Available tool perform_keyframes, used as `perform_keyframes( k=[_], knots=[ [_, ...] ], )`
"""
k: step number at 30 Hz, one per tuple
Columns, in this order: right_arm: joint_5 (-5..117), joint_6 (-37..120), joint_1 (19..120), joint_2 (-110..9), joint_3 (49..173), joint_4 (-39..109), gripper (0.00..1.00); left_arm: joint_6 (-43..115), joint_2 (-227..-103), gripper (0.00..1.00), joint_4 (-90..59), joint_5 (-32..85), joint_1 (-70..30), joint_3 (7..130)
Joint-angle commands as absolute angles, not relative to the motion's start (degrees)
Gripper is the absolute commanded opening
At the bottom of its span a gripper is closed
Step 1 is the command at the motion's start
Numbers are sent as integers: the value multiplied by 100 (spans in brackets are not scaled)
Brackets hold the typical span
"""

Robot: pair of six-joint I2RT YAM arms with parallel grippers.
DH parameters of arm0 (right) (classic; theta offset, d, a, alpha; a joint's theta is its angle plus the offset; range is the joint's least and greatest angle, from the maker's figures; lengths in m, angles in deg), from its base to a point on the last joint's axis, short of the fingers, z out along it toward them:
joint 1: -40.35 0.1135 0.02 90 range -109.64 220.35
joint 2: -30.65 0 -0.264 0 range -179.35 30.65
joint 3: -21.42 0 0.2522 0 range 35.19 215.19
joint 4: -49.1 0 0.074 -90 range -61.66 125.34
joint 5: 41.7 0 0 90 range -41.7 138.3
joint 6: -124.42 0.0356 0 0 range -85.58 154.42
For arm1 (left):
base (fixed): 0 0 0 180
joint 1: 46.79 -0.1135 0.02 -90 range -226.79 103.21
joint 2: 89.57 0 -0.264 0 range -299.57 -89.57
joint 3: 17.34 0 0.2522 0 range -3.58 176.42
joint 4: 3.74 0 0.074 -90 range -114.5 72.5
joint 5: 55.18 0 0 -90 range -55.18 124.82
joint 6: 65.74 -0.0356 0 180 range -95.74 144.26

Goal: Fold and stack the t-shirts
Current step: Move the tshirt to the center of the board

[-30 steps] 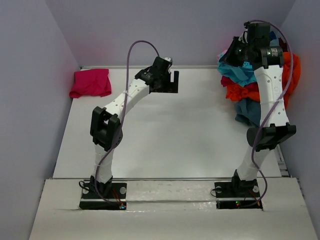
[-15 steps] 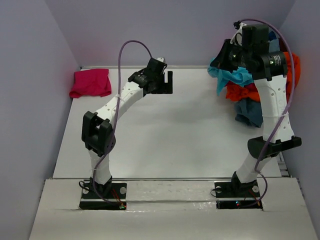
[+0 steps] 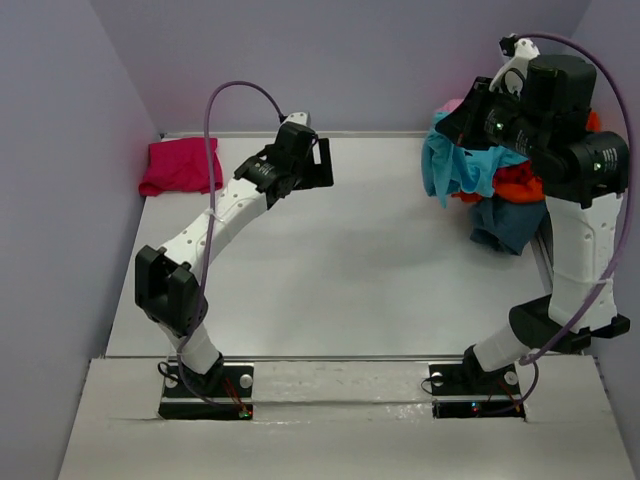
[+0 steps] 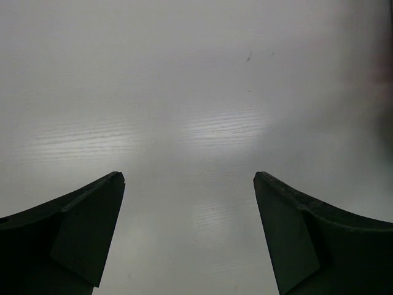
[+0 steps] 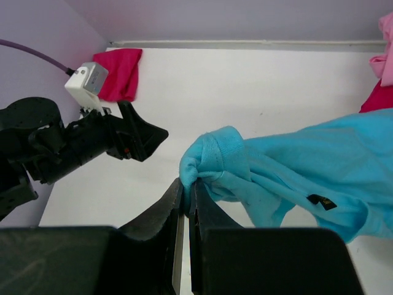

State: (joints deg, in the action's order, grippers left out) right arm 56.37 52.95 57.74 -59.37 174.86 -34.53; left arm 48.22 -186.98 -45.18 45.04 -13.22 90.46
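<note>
The bare table centre is below and left in the top view, so my right gripper will next carry the turquoise t-shirt (image 5: pixel 295 166) there, lower and release it.
My right gripper (image 5: pixel 188 184) is shut on a bunched edge of the bright turquoise t-shirt (image 5: pixel 295 166). It holds that shirt (image 3: pixel 455 165) in the air, hanging down beside the pile at the back right. The pile shows an orange shirt (image 3: pixel 515 182), a dusty blue one (image 3: pixel 505 222), and crimson (image 5: pixel 377 98) and light pink (image 5: pixel 387 31) cloth. A magenta-pink t-shirt (image 3: pixel 182 165) lies folded in the back left corner. My left gripper (image 3: pixel 318 160) hovers open over bare table at the back centre, its fingers (image 4: pixel 92 233) wide apart with nothing between them.
Lilac walls close in the white table (image 3: pixel 330 270) on the left, back and right. The right arm's upper links stand tall over the pile. The left arm stretches diagonally across the left half of the table.
The right gripper has risen and pulled the turquoise shirt up, but the shirt still hangs at the pile. The left gripper has drifted a little leftward, still open.
</note>
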Motion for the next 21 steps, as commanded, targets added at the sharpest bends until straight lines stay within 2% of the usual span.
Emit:
perform_keyframes(
  k=[1,12,21],
  knots=[
    [5893,4954,5899,-5417,17362,-2953,7,5036,-18117,99,-3974,4932,-1199,8740],
    [6060,4805,6127,-5415,17282,-2952,7,5211,-17325,99,-3332,5617,-1145,8098],
    [5331,4384,7496,-6013,17335,-3207,7,5256,-16815,99,-2902,5952,-1145,7552]
  ],
)
